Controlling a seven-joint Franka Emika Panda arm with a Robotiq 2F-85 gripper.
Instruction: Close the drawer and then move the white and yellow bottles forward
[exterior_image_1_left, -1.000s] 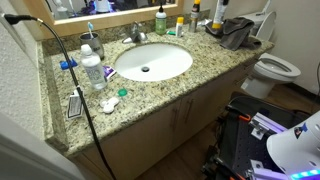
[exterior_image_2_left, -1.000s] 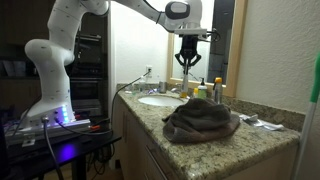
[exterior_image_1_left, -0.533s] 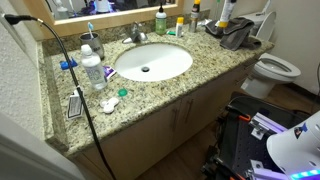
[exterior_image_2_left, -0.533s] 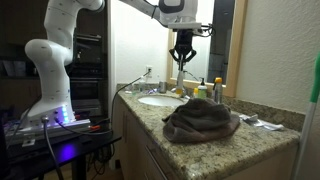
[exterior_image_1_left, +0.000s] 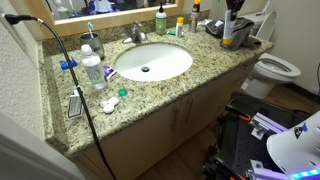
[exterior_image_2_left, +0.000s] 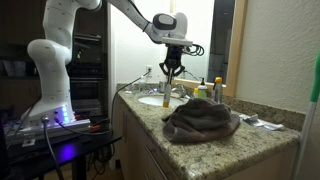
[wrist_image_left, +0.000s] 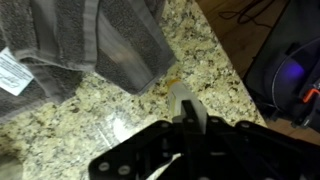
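My gripper goes down and back next to release the white bottle (exterior_image_2_left: 167, 92) on the bare granite (exterior_image_2_left: 157, 118) beside the grey towel, since its yellowish end still hangs above the counter.
My gripper (exterior_image_1_left: 230, 20) is shut on the slim white bottle (exterior_image_1_left: 228, 33) and holds it upright just above the granite counter (exterior_image_1_left: 200, 75), beside the grey towel (exterior_image_1_left: 248, 35). In the other exterior view the gripper (exterior_image_2_left: 171, 76) hangs by the sink with the bottle (exterior_image_2_left: 167, 92) below it. The wrist view shows the fingers (wrist_image_left: 188, 118) closed on the white bottle (wrist_image_left: 184, 98), with its yellowish end toward the counter. The small yellow bottle (exterior_image_1_left: 180, 24) stands at the back by the mirror and also shows from the side (exterior_image_2_left: 195, 91). No drawer stands out from the beige cabinet front (exterior_image_1_left: 190, 112).
A white sink basin (exterior_image_1_left: 152, 62) with a faucet (exterior_image_1_left: 138, 35) fills the middle of the counter. A clear bottle (exterior_image_1_left: 92, 68) and a black cable (exterior_image_1_left: 72, 75) sit at the left end. A green bottle (exterior_image_1_left: 160, 19) stands at the back. A toilet (exterior_image_1_left: 278, 70) is beyond the right end.
My gripper has carried the white bottle away from the mirror toward the counter's front and lowered it close to the granite. The yellow bottle and towel have not moved.
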